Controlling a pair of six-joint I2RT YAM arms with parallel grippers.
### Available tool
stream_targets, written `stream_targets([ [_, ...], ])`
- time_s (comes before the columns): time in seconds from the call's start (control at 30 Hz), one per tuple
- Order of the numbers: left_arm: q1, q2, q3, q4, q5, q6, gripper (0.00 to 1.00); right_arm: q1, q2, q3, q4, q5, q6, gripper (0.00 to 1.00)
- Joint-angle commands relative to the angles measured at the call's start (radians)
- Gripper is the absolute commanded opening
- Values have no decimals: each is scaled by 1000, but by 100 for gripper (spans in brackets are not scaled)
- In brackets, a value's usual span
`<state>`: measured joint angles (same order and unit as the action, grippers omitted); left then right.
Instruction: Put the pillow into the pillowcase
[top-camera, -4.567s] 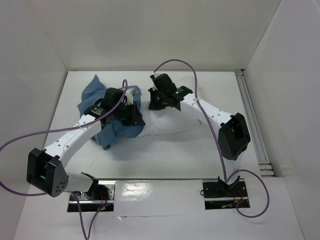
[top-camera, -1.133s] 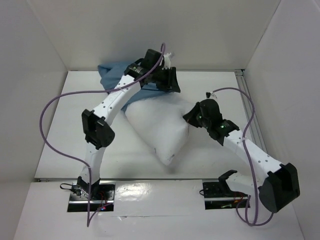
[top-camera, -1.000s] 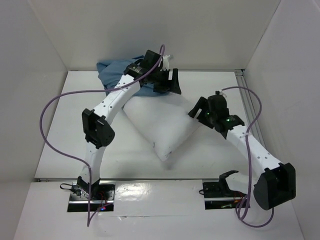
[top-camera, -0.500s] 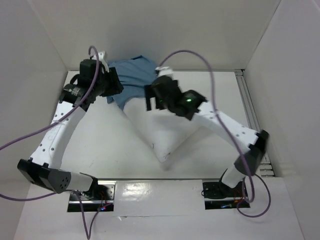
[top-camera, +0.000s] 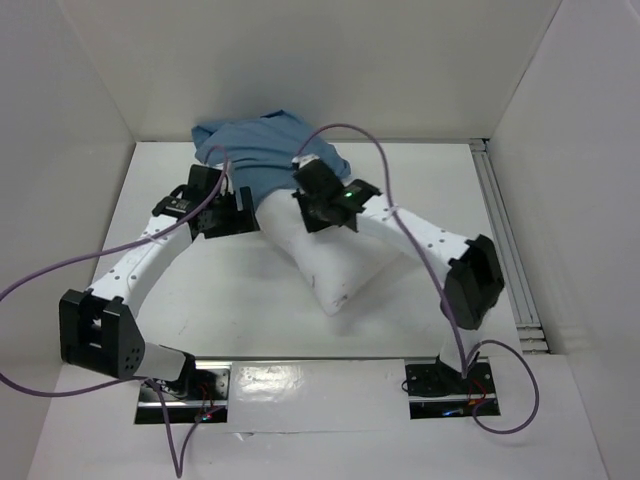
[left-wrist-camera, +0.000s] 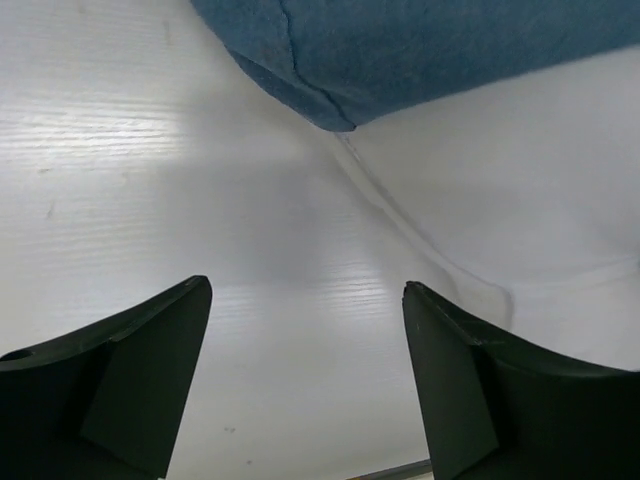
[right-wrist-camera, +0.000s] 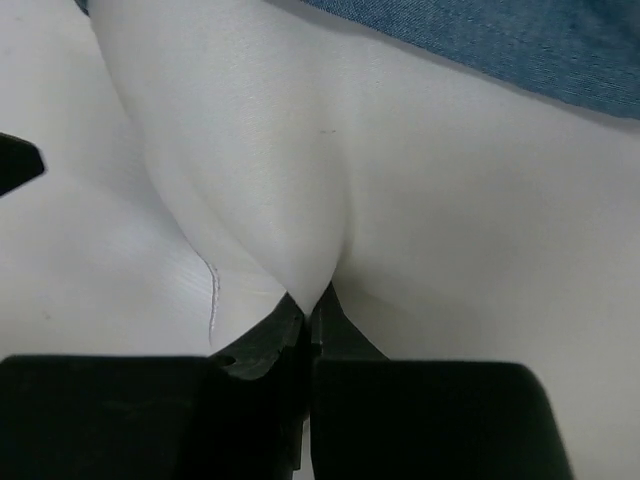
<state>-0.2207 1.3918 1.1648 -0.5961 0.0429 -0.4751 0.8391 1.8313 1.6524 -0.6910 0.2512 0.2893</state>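
Observation:
The left gripper moves outward and in toward the pillow (top-camera: 345, 265) next and sets its open fingers around the pillowcase's near corner, since only bare table lies between them.
The white pillow (top-camera: 345, 265) lies slanted across the middle of the table. Its far end is covered by the blue pillowcase (top-camera: 262, 148) bunched against the back wall. My right gripper (top-camera: 322, 208) is shut on the pillow near the cloth's edge. In the right wrist view its jaws (right-wrist-camera: 312, 300) pinch a fold of pillow (right-wrist-camera: 290, 150), with the pillowcase (right-wrist-camera: 520, 40) just beyond. My left gripper (top-camera: 236, 212) hovers open beside the pillow's left edge. In the left wrist view, bare table lies between its fingertips (left-wrist-camera: 307, 290), with a pillowcase corner (left-wrist-camera: 400, 50) ahead and the pillow (left-wrist-camera: 530, 200) to the right.
White walls close in the table on the left, back and right. A metal rail (top-camera: 502, 235) runs along the right side. Purple cables (top-camera: 60, 285) loop off both arms, one arching over the right arm (top-camera: 370, 150). The arms' base plates (top-camera: 445, 385) sit at the near edge.
My left gripper came from the pillowcase down to the pillow's left edge. My right gripper shifted slightly and shut on the pillow's fabric. The pillow clearly moved.

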Motion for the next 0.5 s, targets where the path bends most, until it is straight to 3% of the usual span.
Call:
stream_targets([
  [0.0, -37, 18, -14, 110, 35, 46, 90, -136, -162, -52, 97, -280, -85, 0],
  [0.03, -52, 30, -14, 142, 44, 59, 88, -184, -191, -52, 97, -370, -94, 0],
  [0.17, -74, 70, -4, 221, 110, 95, 84, -239, -219, -52, 55, -458, -118, 0],
  [0.47, -95, 249, 163, 260, 58, 138, 79, -284, -248, -71, 45, -491, -127, 0],
])
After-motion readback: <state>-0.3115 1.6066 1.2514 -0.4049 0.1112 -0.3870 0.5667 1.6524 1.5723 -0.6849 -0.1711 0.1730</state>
